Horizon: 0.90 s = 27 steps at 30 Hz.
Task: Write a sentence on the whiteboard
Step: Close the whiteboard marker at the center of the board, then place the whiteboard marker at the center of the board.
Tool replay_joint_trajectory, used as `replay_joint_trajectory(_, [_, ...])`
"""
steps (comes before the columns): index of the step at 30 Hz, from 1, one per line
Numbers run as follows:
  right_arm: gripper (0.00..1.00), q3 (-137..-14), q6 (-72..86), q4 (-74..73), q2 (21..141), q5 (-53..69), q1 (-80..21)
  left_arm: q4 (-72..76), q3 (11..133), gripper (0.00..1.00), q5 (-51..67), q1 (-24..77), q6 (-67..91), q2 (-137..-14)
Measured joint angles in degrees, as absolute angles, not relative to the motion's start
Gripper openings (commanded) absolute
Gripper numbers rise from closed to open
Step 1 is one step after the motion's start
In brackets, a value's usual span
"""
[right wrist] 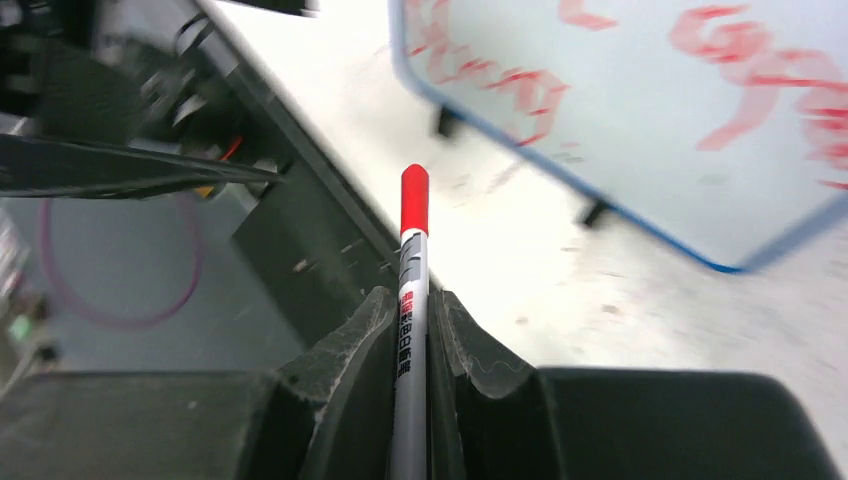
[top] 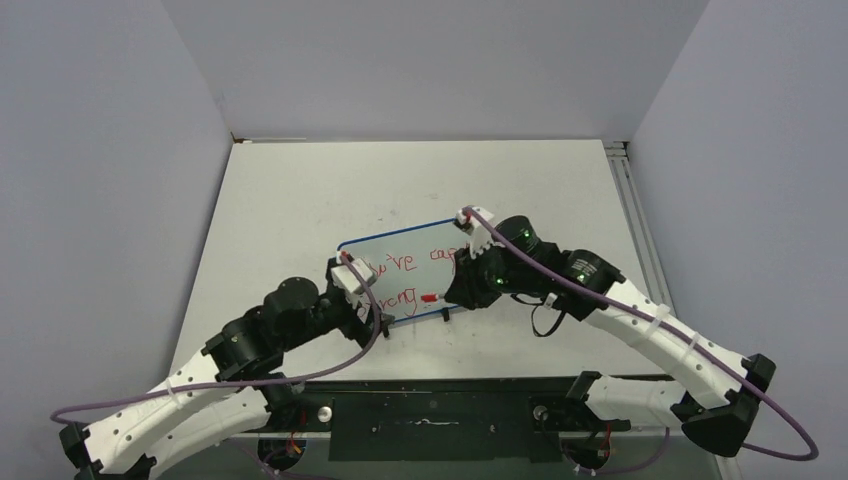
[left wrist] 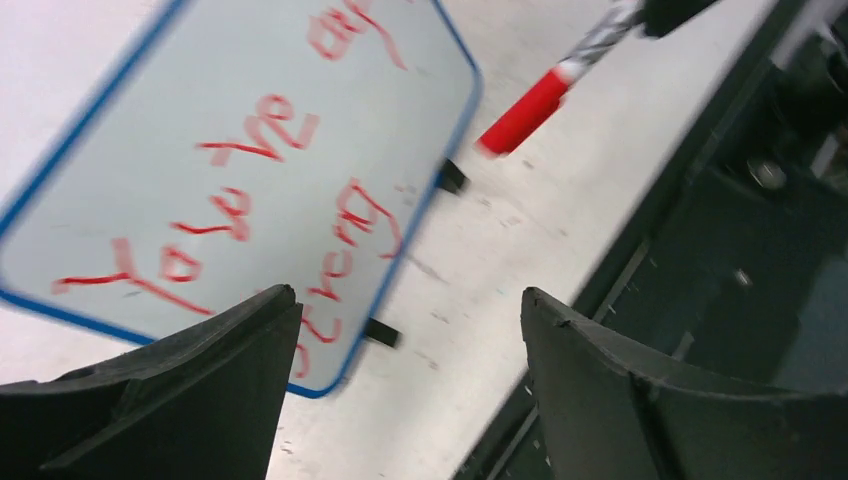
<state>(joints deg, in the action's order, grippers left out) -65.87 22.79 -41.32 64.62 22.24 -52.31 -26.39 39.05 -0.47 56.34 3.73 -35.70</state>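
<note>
The silver marker is already capped, so my right gripper will swing toward the metal bar, turn the marker's red cap (right wrist: 414, 200) outward and lower the marker onto the table.
The whiteboard (top: 412, 244), blue-framed with black clip feet (left wrist: 452, 177), lies on the table in front of both arms. The sentence (top: 400, 266) is in red marker in two lines; it also shows in the left wrist view (left wrist: 262, 134) and the right wrist view (right wrist: 752, 50). My right gripper (right wrist: 412, 300) is shut on a silver marker (right wrist: 410, 340) whose red cap (right wrist: 414, 200) points off the board's near edge, above the table. My left gripper (left wrist: 410, 300) is open and empty, hovering over the board's near left corner (left wrist: 320, 385).
The black base frame (top: 430, 420) runs along the table's near edge just below the board. Purple cables (top: 330, 370) loop from both wrists. Grey walls close in the table on three sides, and a metal rail (top: 628, 195) runs along its right edge.
</note>
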Motion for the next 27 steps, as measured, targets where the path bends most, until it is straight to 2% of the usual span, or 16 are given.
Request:
replay_joint_trajectory(5, [0.05,-71.0,21.8,-47.7,62.7,7.7,-47.6,-23.8,41.4,0.82,-0.8,42.8,6.1,-35.5])
replay_joint_trajectory(11, [0.05,-69.7,21.5,-47.3,62.4,-1.1,-37.0,-21.2,42.6,0.85,0.9,27.5,10.5,-36.2])
replay_joint_trajectory(17, [0.05,-60.6,22.5,-38.4,59.7,-7.8,-25.5,-21.1,43.4,0.87,0.6,14.5,14.5,-36.9])
replay_joint_trajectory(23, [0.05,-46.6,23.9,-25.6,58.4,-11.3,-24.3,-21.2,43.4,0.9,0.5,5.7,17.6,-39.8])
replay_joint_trajectory(27, [0.05,-38.0,25.7,-17.9,58.4,-11.5,-24.3,-21.2,42.8,0.94,0.5,3.5,18.5,-40.2])
